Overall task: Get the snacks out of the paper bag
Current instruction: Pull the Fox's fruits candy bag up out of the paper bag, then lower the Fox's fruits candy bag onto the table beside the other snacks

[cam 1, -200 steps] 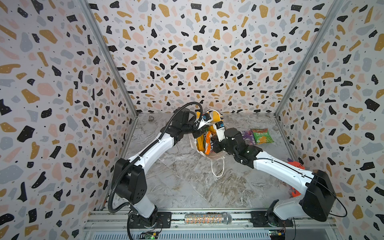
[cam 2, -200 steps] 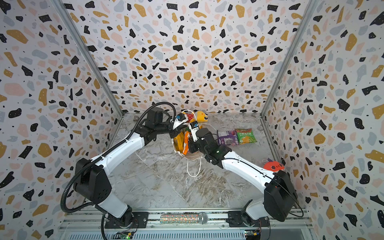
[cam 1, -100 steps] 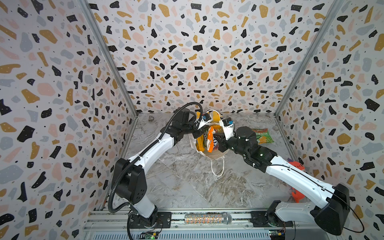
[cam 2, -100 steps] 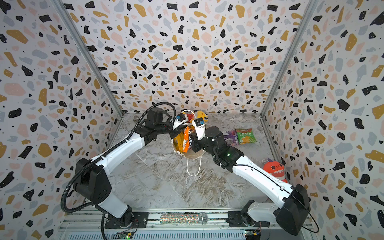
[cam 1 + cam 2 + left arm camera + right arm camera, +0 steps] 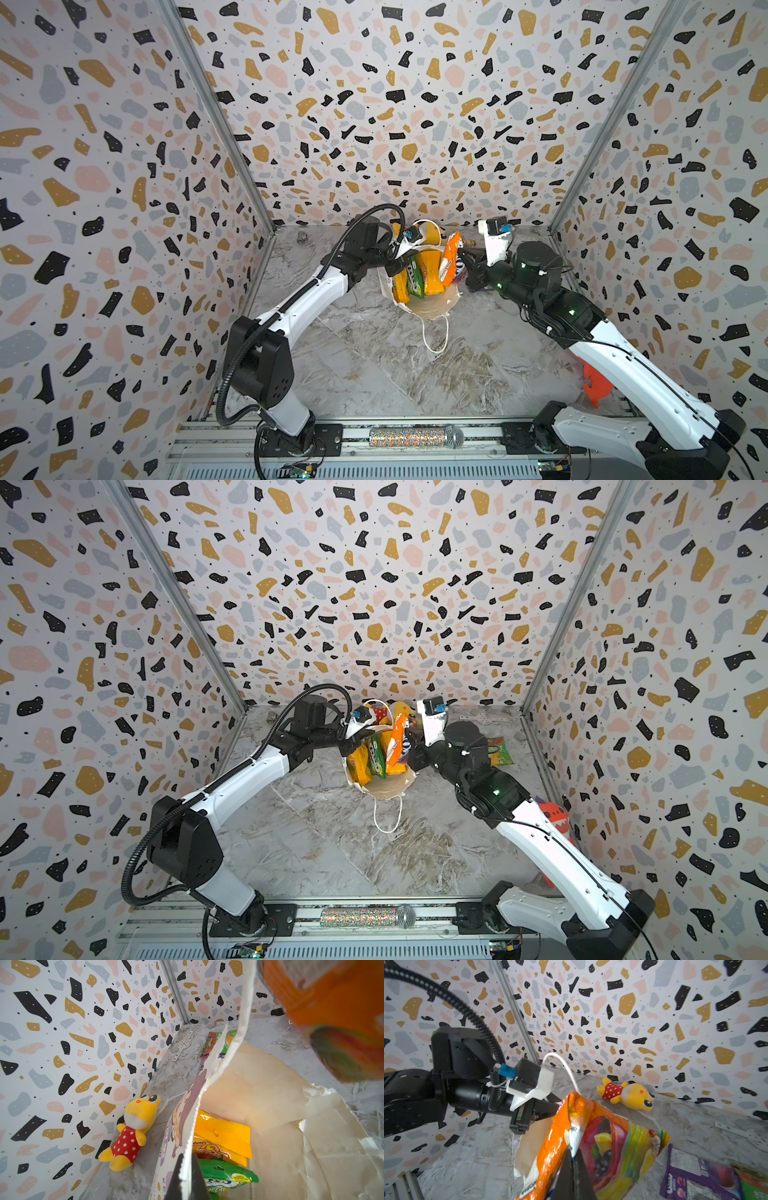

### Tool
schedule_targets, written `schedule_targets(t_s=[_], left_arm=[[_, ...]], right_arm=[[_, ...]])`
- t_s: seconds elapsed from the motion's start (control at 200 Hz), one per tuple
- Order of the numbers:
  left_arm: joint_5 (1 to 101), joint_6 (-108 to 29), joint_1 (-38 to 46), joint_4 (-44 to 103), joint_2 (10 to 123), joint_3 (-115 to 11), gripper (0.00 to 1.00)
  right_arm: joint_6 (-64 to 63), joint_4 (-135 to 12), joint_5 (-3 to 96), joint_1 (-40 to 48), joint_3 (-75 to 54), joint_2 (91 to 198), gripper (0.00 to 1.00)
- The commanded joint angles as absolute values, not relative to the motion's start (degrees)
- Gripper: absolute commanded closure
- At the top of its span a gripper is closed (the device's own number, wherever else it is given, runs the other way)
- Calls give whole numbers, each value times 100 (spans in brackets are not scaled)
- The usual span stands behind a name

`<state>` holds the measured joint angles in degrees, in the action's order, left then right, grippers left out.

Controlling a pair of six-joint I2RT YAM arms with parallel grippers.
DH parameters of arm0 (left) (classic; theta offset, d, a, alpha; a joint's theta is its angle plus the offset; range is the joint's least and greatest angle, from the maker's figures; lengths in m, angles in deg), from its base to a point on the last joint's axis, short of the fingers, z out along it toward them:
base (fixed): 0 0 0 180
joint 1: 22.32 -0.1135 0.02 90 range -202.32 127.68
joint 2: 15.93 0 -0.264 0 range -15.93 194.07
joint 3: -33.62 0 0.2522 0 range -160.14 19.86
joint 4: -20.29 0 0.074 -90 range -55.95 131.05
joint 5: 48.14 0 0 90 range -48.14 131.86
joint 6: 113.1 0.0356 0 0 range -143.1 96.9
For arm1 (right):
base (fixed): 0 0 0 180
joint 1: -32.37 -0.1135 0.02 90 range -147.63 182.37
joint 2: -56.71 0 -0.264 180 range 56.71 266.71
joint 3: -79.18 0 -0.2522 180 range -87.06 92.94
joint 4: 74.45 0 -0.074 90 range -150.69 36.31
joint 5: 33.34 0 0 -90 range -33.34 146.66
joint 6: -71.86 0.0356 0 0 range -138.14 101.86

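Note:
The open paper bag still lies below the orange packet (image 5: 608,1147), and there is bare tabletop beside the bag. My right gripper will next carry the packet clear of the bag, tilt downward and lower to release it.
The paper bag (image 5: 432,305) stands at the back middle with its mouth wide, seen in both top views (image 5: 388,787). My left gripper (image 5: 186,1178) is shut on the bag's rim (image 5: 207,1076) on the left side. My right gripper (image 5: 573,1159) is shut on an orange snack packet (image 5: 608,1147), which hangs above the bag's right edge (image 5: 451,257). Inside the bag stand a yellow packet (image 5: 224,1132) and a green packet (image 5: 226,1174). A purple packet (image 5: 695,1176) and a green packet (image 5: 498,750) lie on the table to the right.
A yellow plush toy (image 5: 133,1132) in a red dotted dress lies against the back wall behind the bag. A red-orange toy (image 5: 555,812) sits by the right wall under my right arm. A glittery microphone (image 5: 415,436) lies on the front rail. Patterned walls close three sides.
My right gripper has pulled up and to the right out of the bag's mouth with the orange packet in it. The left gripper has kept its hold on the rim.

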<state>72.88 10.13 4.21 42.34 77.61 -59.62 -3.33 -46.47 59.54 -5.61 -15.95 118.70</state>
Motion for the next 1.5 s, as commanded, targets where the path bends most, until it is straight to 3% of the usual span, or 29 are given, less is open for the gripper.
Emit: schedule_targets(t_s=[0.0, 0.285, 0.471, 0.636, 0.826, 1.236, 1.372, 1.432, 1.497], left_arm=[[7521, 924, 458, 3891, 7651, -5929, 100], [7583, 889, 458, 3805, 7592, -5875, 100], [7544, 921, 458, 3852, 7552, -5850, 100], [7552, 942, 458, 3842, 7575, -5827, 100], [7554, 959, 460, 3827, 7649, -5847, 100], [7550, 972, 458, 3854, 7649, -5832, 100], [7526, 976, 458, 3853, 7608, -5776, 100], [7501, 976, 458, 3863, 7584, -5756, 100], [7474, 979, 458, 3846, 7571, -5718, 100]], right_arm=[[-189, -4289, 6386, -287, -1319, 11616, 100], [134, -3639, 6501, 1214, -1732, 11925, 100], [360, -3513, 6773, 1541, -2389, 12363, 100], [292, -3479, 7134, 1575, -2720, 12713, 100], [129, -3579, 6784, 1551, -3008, 13116, 100], [-134, -3699, 7241, 967, -3141, 14301, 100], [-143, -3833, 6729, 888, -3122, 14209, 60], [-93, -3852, 6600, 778, -3106, 14100, 50], [64, -3883, 6456, 654, -3114, 13993, 46]])
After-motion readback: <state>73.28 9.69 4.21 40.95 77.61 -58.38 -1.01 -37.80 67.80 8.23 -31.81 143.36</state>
